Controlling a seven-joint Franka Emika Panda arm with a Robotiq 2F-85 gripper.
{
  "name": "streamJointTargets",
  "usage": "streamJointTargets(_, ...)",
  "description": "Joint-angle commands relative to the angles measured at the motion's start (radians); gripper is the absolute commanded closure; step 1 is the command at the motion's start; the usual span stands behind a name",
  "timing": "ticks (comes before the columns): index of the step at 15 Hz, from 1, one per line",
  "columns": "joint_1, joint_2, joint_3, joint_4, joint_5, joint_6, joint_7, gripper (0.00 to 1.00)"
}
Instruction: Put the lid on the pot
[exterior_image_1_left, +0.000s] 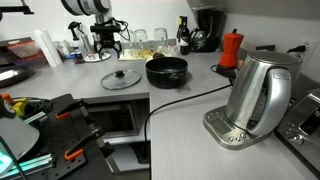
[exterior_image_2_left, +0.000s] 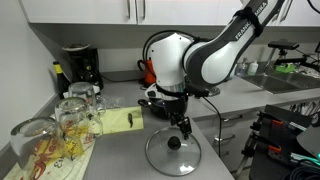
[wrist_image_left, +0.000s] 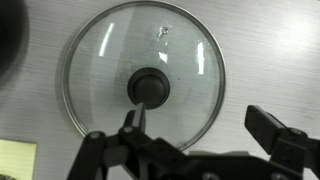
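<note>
The dark centre knob (exterior_image_2_left: 174, 142) (wrist_image_left: 149, 87) is below my gripper and to its left in the wrist view. I need to move my open fingers that way and down around the knob.
The glass lid (exterior_image_1_left: 121, 78) lies flat on the grey counter, with a thin metal rim and a dark centre knob. It also shows in an exterior view (exterior_image_2_left: 173, 151) and fills the wrist view (wrist_image_left: 143, 85). The black pot (exterior_image_1_left: 166, 70) stands on the counter beside the lid; in an exterior view (exterior_image_2_left: 160, 98) the arm mostly hides it. My gripper (exterior_image_1_left: 110, 45) hangs above the lid, open and empty. In the wrist view its fingers (wrist_image_left: 200, 122) are spread, one finger close to the knob, not holding it.
A steel kettle (exterior_image_1_left: 258, 92) stands near the front with a black cable across the counter. A red moka pot (exterior_image_1_left: 231, 48) and a coffee machine (exterior_image_2_left: 80, 67) stand at the back. Drinking glasses (exterior_image_2_left: 70, 120) and a yellow note (exterior_image_2_left: 118, 122) lie close to the lid.
</note>
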Motion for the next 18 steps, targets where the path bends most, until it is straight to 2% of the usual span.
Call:
streamJointTargets(1,0.012,0.047,0.000,0.005,0.010,0.042,-0.014,0.00)
streamJointTargets(8,0.024,0.131,-0.028,0.016,-0.016,0.134,0.006,0.00)
streamJointTargets(18,0.016,0.153,-0.071,0.006,-0.036,0.178,0.015,0.00)
